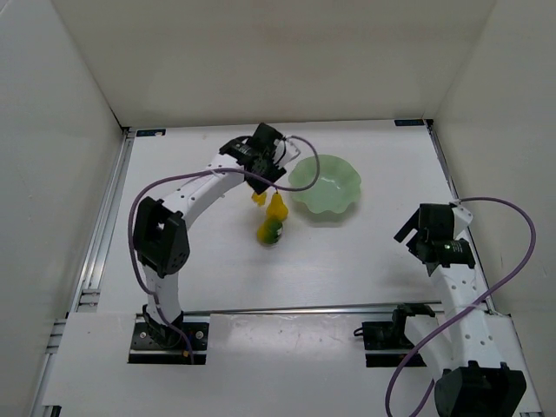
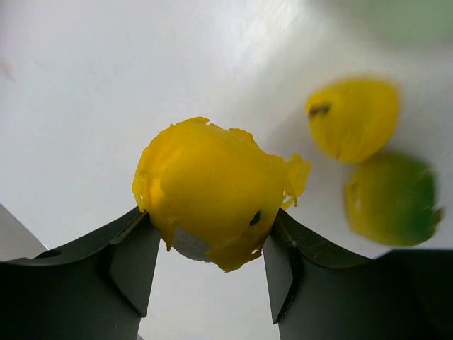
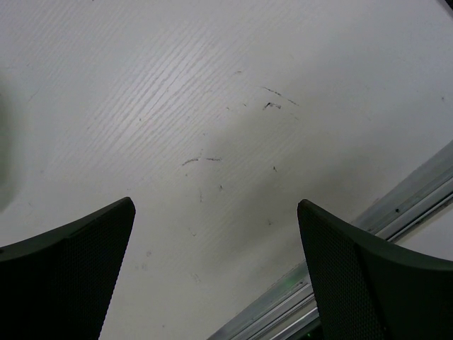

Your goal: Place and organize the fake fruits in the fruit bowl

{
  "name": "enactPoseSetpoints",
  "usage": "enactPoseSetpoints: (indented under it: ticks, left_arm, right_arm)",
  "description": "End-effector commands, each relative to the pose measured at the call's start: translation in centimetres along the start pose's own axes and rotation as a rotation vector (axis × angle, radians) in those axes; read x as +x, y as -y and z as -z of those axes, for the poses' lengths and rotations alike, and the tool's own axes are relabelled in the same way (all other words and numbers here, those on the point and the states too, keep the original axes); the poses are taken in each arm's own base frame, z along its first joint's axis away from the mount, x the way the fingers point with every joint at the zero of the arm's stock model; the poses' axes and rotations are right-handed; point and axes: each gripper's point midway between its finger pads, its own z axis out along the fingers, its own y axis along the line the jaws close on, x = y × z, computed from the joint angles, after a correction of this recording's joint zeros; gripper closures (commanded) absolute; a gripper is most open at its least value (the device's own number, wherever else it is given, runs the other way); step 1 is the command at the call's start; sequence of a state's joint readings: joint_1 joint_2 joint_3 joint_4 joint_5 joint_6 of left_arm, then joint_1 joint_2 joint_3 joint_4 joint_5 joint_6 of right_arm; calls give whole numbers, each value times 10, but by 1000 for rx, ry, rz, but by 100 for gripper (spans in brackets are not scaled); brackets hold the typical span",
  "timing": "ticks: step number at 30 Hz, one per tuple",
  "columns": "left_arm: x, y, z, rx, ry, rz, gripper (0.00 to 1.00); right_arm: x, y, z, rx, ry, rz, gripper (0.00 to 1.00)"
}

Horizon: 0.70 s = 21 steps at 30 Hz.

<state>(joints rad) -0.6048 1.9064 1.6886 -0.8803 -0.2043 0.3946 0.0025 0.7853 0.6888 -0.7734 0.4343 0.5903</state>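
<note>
Next, my left gripper moves to the right in the top view, over the bowl's hollow [image 1: 328,184], and releases the torn round fruit there, since the bowl stands empty.
My left gripper [image 2: 209,219] is shut on the yellow-and-white round fruit [image 2: 212,198], whose skin is torn and ragged, and holds it just left of the bowl in the top view [image 1: 258,198]. The yellow pear [image 1: 276,208] and the green-yellow round fruit [image 1: 270,231] sit together on the table, just in front of the held fruit; both show in the left wrist view, pear [image 2: 354,117] and green-yellow fruit [image 2: 389,198]. The mint-green fruit bowl [image 1: 326,204] with a scalloped rim holds no fruit. My right gripper [image 3: 216,205] is open and empty over bare table at the right [image 1: 415,233].
White walls enclose the table on three sides. Metal rails run along the left edge [image 1: 104,226] and right edge [image 3: 354,269]. A blurred edge of the bowl [image 2: 414,18] shows at the top right of the left wrist view.
</note>
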Motion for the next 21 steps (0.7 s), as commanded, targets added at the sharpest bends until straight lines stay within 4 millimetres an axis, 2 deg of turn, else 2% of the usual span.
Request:
enactPoseSetpoints:
  ticks: [1, 2, 3, 4, 5, 6, 7, 8, 10, 11, 14, 15, 16, 17, 19, 20, 21]
  left_arm:
    - [-84, -5, 44, -84, 224, 4, 57]
    - [-100, -2, 43, -86, 255, -2, 57]
    - [-131, 0, 58, -94, 333, 6, 57]
    - [-144, 5, 56, -84, 354, -1, 57]
    - [-151, 16, 33, -70, 333, -15, 56]
    - [-172, 18, 39, -67, 392, -12, 56]
    - [-180, 28, 34, -45, 403, -25, 56]
    - [-183, 36, 12, -32, 390, -42, 54]
    - [-196, 48, 5, -18, 415, -54, 50]
    - [-195, 55, -9, -1, 400, -62, 48]
    - [-203, 70, -12, 14, 422, -86, 25]
    - [-205, 69, -12, 12, 430, -84, 9]
    - [-206, 69, -12, 12, 431, -84, 0]
    - [-210, 73, -7, 14, 444, -88, 0]
    - [-219, 60, 15, -19, 489, -70, 0]
    - [-222, 49, 27, -60, 501, -54, 0]
    - [-227, 38, 49, -92, 539, -45, 0]
  right_arm:
    - [-2, -11, -7, -34, -1, 17, 0]
    - [-1, -14, -6, -47, -9, 7, 0]
    - [0, -14, -8, -41, -18, 10, 0]
    - [2, -16, -7, -51, -25, 10, 0]
    - [2, -16, -7, -51, -25, 1, 0]
    - [3, -17, -7, -60, -31, 1, 0]
    - [4, -19, -6, -66, -32, 8, 0]
    - [0, -21, -5, -71, -25, 5, 0]
    - [-3, -23, -1, -88, -16, -1, 0]
    - [-1, -26, 0, -103, -22, 16, 0]
    - [-3, -32, 6, -128, -16, 57, 0]
    - [-6, -35, 8, -135, -3, 79, 0]
    - [-5, -36, 9, -135, 2, 88, 0]
    - [-7, -40, 12, -150, 8, 111, 0]
    - [-8, -54, 17, -208, 33, 150, 0]
    - [-7, -66, 24, -252, 45, 193, 0]
    - [-4, -74, 27, -290, 48, 227, 0]
